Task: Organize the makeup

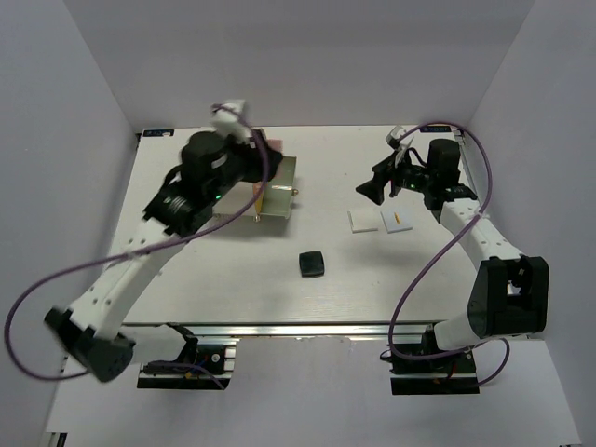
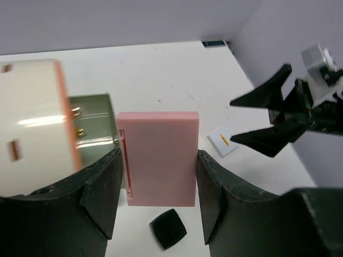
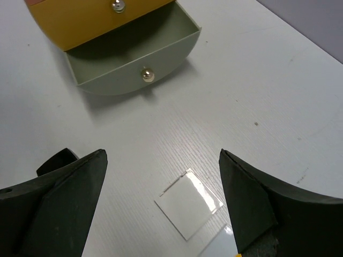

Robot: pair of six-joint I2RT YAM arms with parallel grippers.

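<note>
As the green drawer [image 1: 277, 186] [image 2: 92, 119] stands pulled out and empty, I will tilt my left gripper downward and bring the pink pad down between the drawer's sides to release it.
My left gripper [image 2: 158, 156] is shut on the pink pad [image 2: 161, 160], held off the table beside the organizer's open green drawer [image 2: 92, 119]. From above, the left gripper [image 1: 261, 158] sits over the drawer [image 1: 277, 186] and only a sliver of the pink pad [image 1: 273, 142] shows. A dark square compact [image 1: 311, 264] lies on the table, below the pad in the left wrist view [image 2: 168, 228]. My right gripper [image 1: 375, 179] is open above two white square tiles [image 1: 362, 221] [image 1: 396, 219]. The right gripper [image 3: 162, 155] frames one tile [image 3: 188, 203].
The cream cylinder organizer [image 2: 32, 118] has an orange front [image 3: 91, 21] and gold knobs [image 3: 146, 75]. Its green drawer [image 3: 134, 59] stands pulled out with nothing showing inside. White walls enclose the table [image 1: 233, 279] on three sides.
</note>
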